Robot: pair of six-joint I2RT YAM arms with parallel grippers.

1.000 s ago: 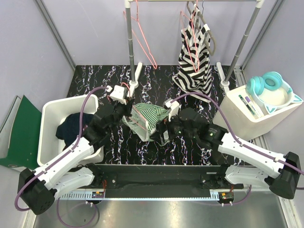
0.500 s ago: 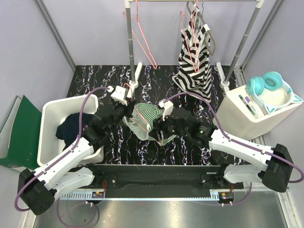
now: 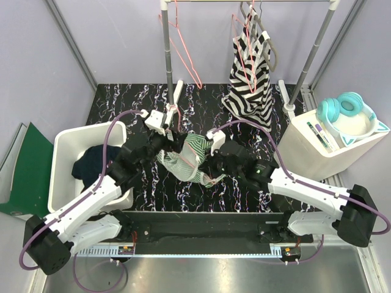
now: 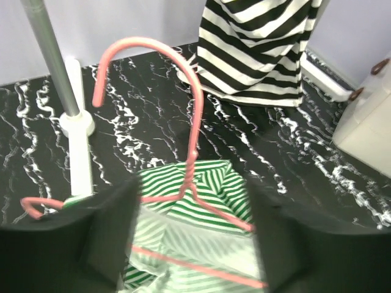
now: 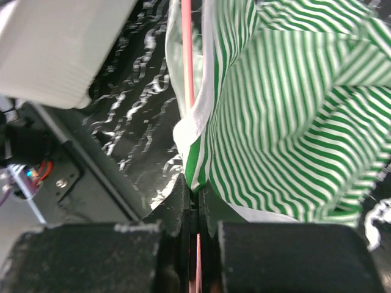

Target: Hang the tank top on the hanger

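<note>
Next I need to lift my right gripper up and outward until the hanger's hook sits on the rack's bar [image 3: 206,1], then release, since that bar is above and outward of it.
The green-and-white striped tank top [image 3: 190,154] hangs bunched between the two grippers above the dark marbled table. A salmon-pink wire hanger [image 4: 194,137] runs through it, its hook rising free above the fabric. My left gripper [image 4: 192,244] is wide open, one jaw on each side of the hanger's shoulders and the tank top [image 4: 208,192], gripping neither. My right gripper [image 5: 197,194] is shut on the white-trimmed edge of the tank top [image 5: 293,110], with the hanger wire [image 5: 187,61] passing between its jaws. In the top view the right gripper [image 3: 206,165] sits at the garment's lower right edge.
A white bin [image 3: 64,143] at the left holds a dark navy garment [image 3: 91,162]. On the rear rack hang a black-and-white striped garment [image 3: 252,73] and spare pink hangers [image 3: 183,52]. The rack post [image 4: 52,61] stands close by. A white box with teal headphones [image 3: 345,113] is at the right.
The left gripper has opened and let go of the hanger. The right gripper moved left and shut on the tank top's edge. The garment shifted slightly right.
</note>
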